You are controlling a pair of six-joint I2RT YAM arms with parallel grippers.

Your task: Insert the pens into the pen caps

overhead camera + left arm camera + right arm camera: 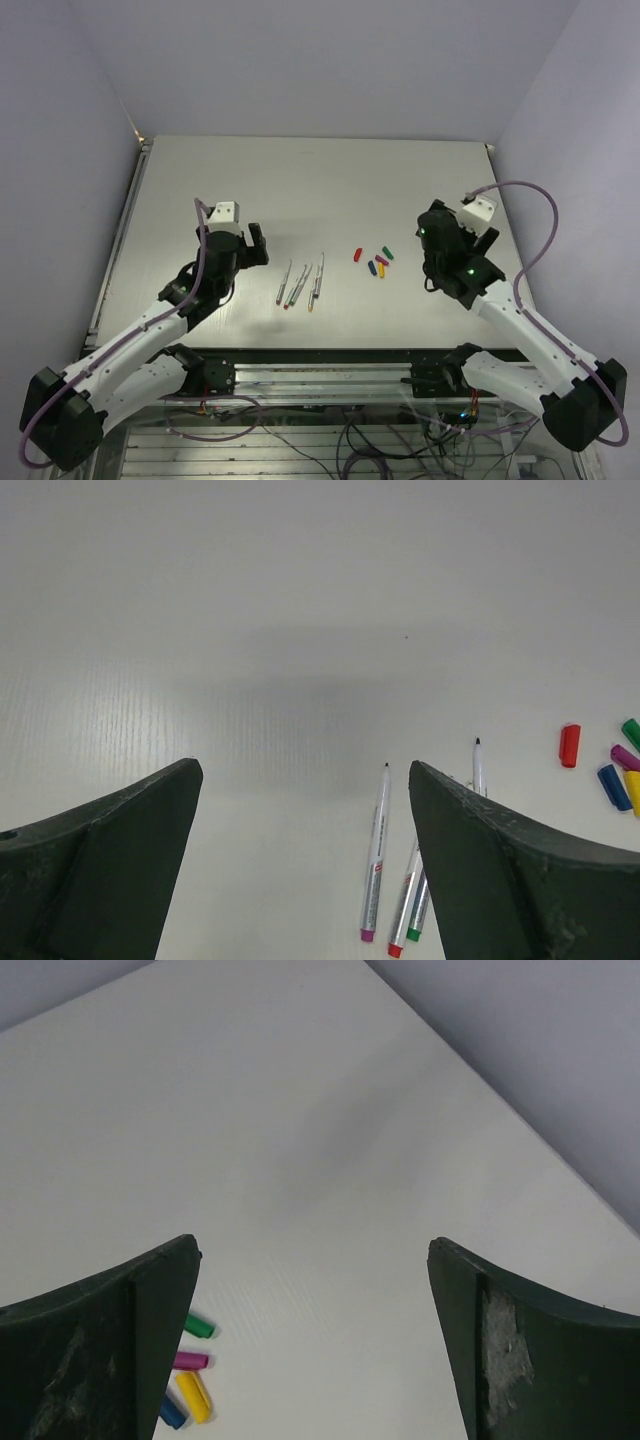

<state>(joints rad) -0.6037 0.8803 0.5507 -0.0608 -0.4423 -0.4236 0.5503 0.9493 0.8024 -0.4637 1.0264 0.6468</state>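
Note:
The body of the magenta-ended pen (283, 287) (376, 855) is the nearest and lies apart from the others, so the left gripper should move down onto it next, toward the right in the top view.
Several thin grey pens (302, 283) lie side by side near the table's front middle. In the left wrist view the magenta-ended pen (376, 855), red-ended pen (404, 905) and green-ended pen (418, 912) show, and another pen's tip (478, 765) shows behind the right finger. The caps lie right of them: red (357, 253), green (387, 251), magenta (382, 260), blue (373, 268), yellow (381, 271). My left gripper (258, 245) (305, 770) is open and empty, left of the pens. My right gripper (432, 222) (315, 1245) is open and empty, right of the caps.
In the right wrist view the green cap (198, 1326), magenta cap (190, 1361), yellow cap (194, 1397) and blue cap (170, 1412) lie by the left finger. The table's right edge (520, 1130) meets the wall there. Bare white table (320, 190) lies behind the pens.

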